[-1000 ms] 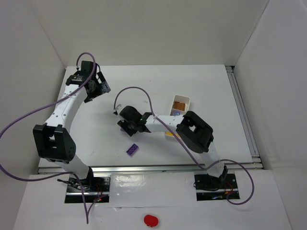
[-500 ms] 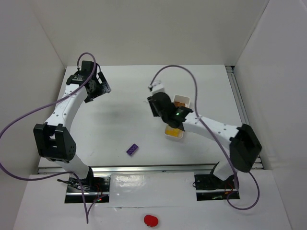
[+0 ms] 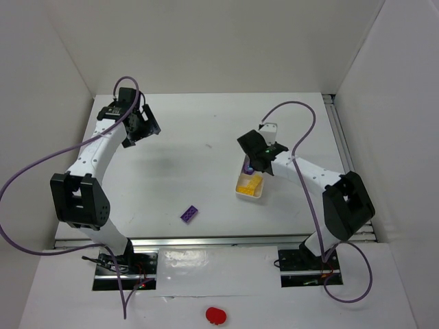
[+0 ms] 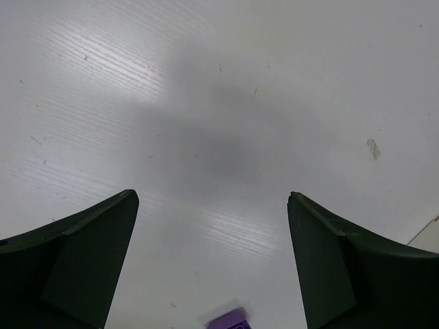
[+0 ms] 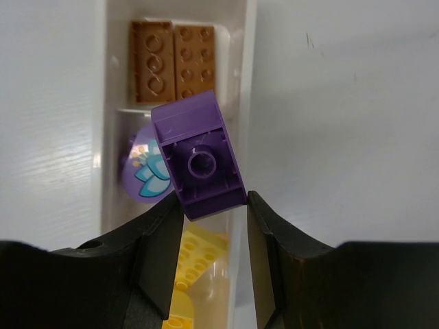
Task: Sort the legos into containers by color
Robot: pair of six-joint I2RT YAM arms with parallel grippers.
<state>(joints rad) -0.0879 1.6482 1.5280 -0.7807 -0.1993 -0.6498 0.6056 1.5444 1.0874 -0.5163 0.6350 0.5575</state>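
The rounded purple piece is already inside the tray's middle compartment (image 5: 147, 171), so next I will move my right gripper down toward that compartment below it and release the purple brick there.
My right gripper (image 3: 254, 163) hovers over the white tray (image 3: 240, 194) and is shut on a purple brick (image 5: 199, 164), underside towards the camera, just above the tray's middle compartment. In the tray, two brown bricks (image 5: 171, 62) lie in the far compartment, a rounded purple piece with a flower (image 5: 143, 170) in the middle one, and yellow bricks (image 5: 195, 253) (image 3: 250, 184) in the near one. Another purple brick (image 3: 190, 214) lies on the table near the front; it also shows, cut off at the bottom edge, in the left wrist view (image 4: 230, 321). My left gripper (image 3: 140, 125) (image 4: 211, 197) is open and empty at the far left.
A red blob (image 3: 215, 314) lies on the white ledge in front of the arm bases. White walls close in the table on the left, back and right. A metal rail (image 3: 350, 164) runs along the right edge.
My right arm has swung from the middle of the table to over the tray, carrying the purple brick. The left arm has barely moved.
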